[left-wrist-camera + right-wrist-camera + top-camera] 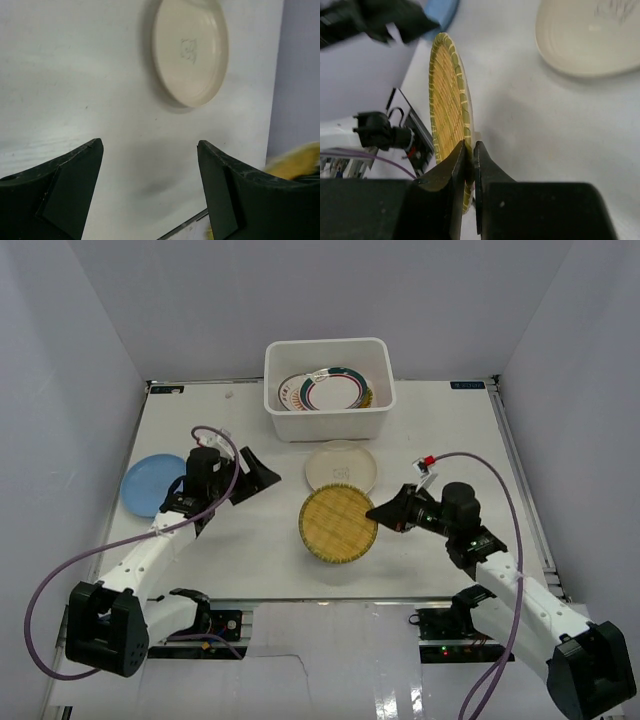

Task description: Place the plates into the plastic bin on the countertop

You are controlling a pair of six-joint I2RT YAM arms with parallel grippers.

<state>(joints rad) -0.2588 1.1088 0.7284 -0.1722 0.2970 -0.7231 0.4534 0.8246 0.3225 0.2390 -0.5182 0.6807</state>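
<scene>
The robot's right gripper will next lift outward over the bin's near side and let go of the bamboo plate [338,524] onto the teal-rimmed plate [338,390], because that side of the bin stands up from the countertop.
My right gripper [378,512] is shut on the right rim of a woven yellow bamboo plate [338,524] at the middle of the countertop [250,550]. In the right wrist view the jaws of that gripper [470,146] pinch the plate's edge [447,95]. A cream plate [341,467] lies just behind it, and a blue plate [152,483] lies at the far left. The white plastic bin [325,425] at the back holds a teal-rimmed plate [338,390] and a sunburst plate [293,393]. My left gripper [265,475] hangs open and empty over bare countertop, left of the cream plate [190,50].
Pale grey walls close in the countertop on the left, back and right. A purple cable loops from each arm. The left arm [370,20] shows dark and blurred at the top left of the right wrist view, in front of the blue plate [442,12].
</scene>
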